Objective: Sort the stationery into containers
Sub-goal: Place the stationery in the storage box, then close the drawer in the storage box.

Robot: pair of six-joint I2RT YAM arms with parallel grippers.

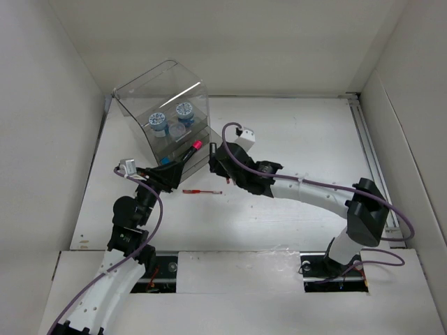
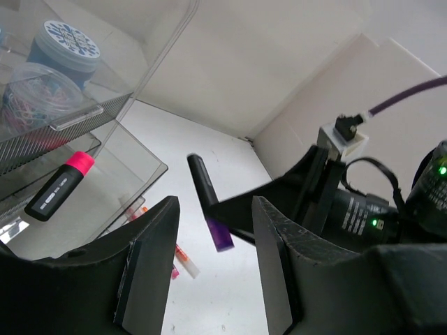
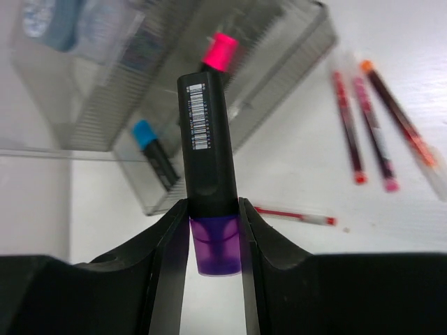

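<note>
I will move my right gripper left in the top view, over the drawer space beside the pink-capped marker (image 1: 191,150), and release there.
The clear acrylic box (image 1: 159,89) stands at the back left and holds two tubs with blue-white lids (image 1: 159,121) (image 1: 184,109). A pink-capped marker (image 1: 191,150) and a blue-capped marker (image 1: 165,160) lie in its pulled-out drawers. My right gripper (image 1: 214,158) is shut on the purple-capped marker (image 3: 209,160), held in the air next to the drawers; it also shows in the left wrist view (image 2: 208,200). My left gripper (image 1: 172,174) is open and empty, just in front of the box. One red pen (image 1: 202,191) lies on the table. Three more pens (image 3: 374,129) lie side by side.
A clear tub of coloured clips (image 2: 38,91) sits on the box's ribbed shelf beside a lidded tub (image 2: 66,43). The two grippers are close together in front of the box. White walls enclose the table (image 1: 293,209) on three sides.
</note>
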